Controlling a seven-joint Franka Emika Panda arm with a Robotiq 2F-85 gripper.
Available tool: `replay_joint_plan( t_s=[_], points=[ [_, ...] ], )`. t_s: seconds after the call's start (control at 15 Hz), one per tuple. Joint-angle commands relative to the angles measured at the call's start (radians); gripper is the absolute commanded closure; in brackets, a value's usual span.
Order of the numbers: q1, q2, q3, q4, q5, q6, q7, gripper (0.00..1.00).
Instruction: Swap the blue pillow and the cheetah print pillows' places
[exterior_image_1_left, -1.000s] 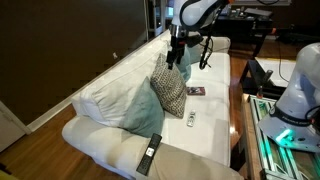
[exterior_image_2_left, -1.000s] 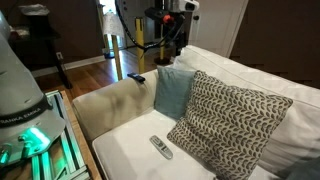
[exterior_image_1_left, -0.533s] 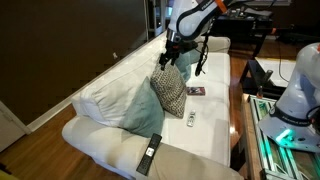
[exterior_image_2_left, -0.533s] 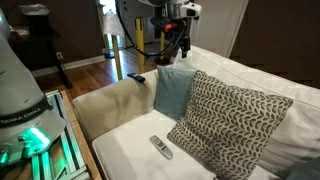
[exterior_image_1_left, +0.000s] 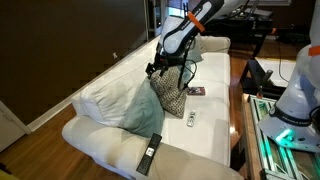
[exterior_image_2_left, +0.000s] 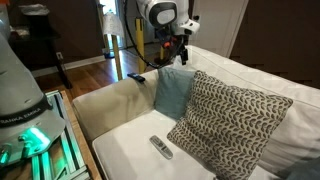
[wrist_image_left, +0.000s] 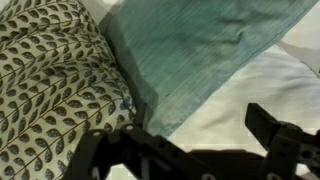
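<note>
The gripper needs to move away from the robot's base next and go down onto the top edge of the blue pillow.
The blue pillow (exterior_image_1_left: 138, 107) leans on the white sofa's back cushions, and also shows in the other exterior view (exterior_image_2_left: 172, 92). The leaf print pillow (exterior_image_1_left: 168, 93) stands right beside it, touching it, seen large in an exterior view (exterior_image_2_left: 228, 120). My gripper (exterior_image_1_left: 160, 68) hangs just above the two pillows' top edges (exterior_image_2_left: 181, 56). In the wrist view the print pillow (wrist_image_left: 50, 85) is at left and the blue pillow (wrist_image_left: 195, 45) at top centre. The gripper (wrist_image_left: 185, 140) is open and empty, with white sofa fabric between its fingers.
A black remote (exterior_image_1_left: 150, 153) lies on the sofa's arm and a small dark box on the seat (exterior_image_1_left: 200, 135); a grey remote (exterior_image_2_left: 160, 147) lies in front of the pillows. Large white back cushions (exterior_image_1_left: 105, 92) stand behind. A white robot base (exterior_image_1_left: 295, 95) stands beside the sofa.
The arm has swung along the sofa and come down, bringing the gripper closer to the two pillows. The pillows have not moved.
</note>
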Motion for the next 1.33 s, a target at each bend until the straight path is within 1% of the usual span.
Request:
replay_joint_plan(
  t_s=[0.0,0.2,0.33,0.53,0.73,0.8,1.13,1.2,1.27],
  points=[
    [-0.028,0.121,0.055,0.117,0.085,-0.034,-0.017,0.0],
    [-0.022,0.196,0.058,0.191,0.079,-0.073,-0.004,0.0],
    [-0.01,0.24,0.041,0.238,0.055,-0.111,0.013,0.0],
    [-0.008,0.303,0.035,0.306,0.049,-0.153,0.016,0.0],
    [-0.007,0.362,0.029,0.365,0.051,-0.149,0.024,0.0],
    [0.004,0.381,0.016,0.38,0.04,-0.138,0.037,0.0],
    [0.023,0.447,-0.012,0.446,0.01,-0.162,0.062,0.0],
    [0.018,0.459,-0.007,0.457,0.015,-0.167,0.061,0.25],
    [0.018,0.47,-0.007,0.465,0.015,-0.168,0.063,0.25]
  ],
)
